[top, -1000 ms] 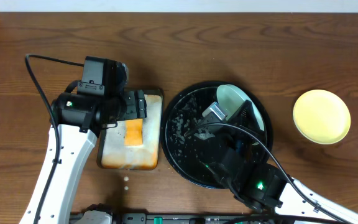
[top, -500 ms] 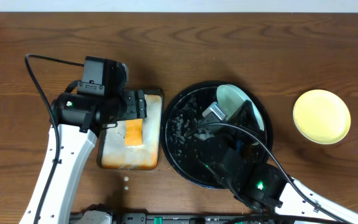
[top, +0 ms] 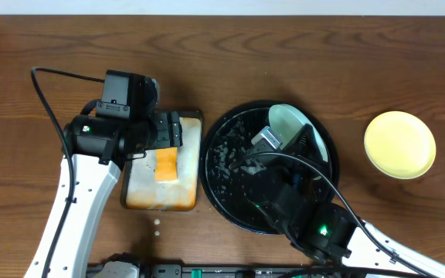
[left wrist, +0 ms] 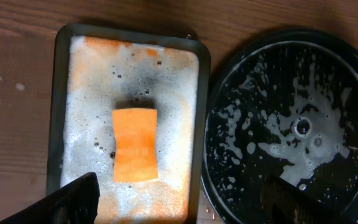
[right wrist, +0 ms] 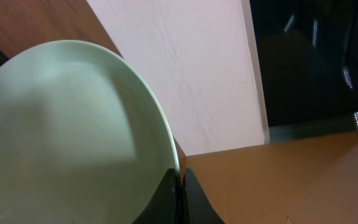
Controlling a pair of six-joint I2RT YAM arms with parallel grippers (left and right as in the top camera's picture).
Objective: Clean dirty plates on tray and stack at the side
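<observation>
My right gripper holds the plate and should next carry it to the right in the overhead view, then down to the bare tabletop beside the yellow plate, because that place is empty.
A pale mint-blue plate point(top: 293, 123) is held tilted above the far right part of the large black tray point(top: 226, 166). My right gripper point(top: 279, 137) is shut on the plate's rim; the right wrist view shows the rim pinched between the fingers point(right wrist: 180, 180) and the plate's face point(right wrist: 67, 137) filling the left. A pale yellow plate point(top: 399, 144) lies on the table at the right. My left gripper point(left wrist: 179, 199) is open above the foamy pan, holding nothing. The wet, foam-speckled tray also shows in the left wrist view point(left wrist: 253, 93). A third plate is not in view.
A rectangular metal pan point(top: 134, 189) full of foam stands left of the tray, with an orange sponge point(top: 166, 164) lying in it; the left wrist view shows the sponge point(left wrist: 134, 144) and the pan's rim point(left wrist: 202, 124). A few white drops point(top: 157, 223) lie on the table near the pan.
</observation>
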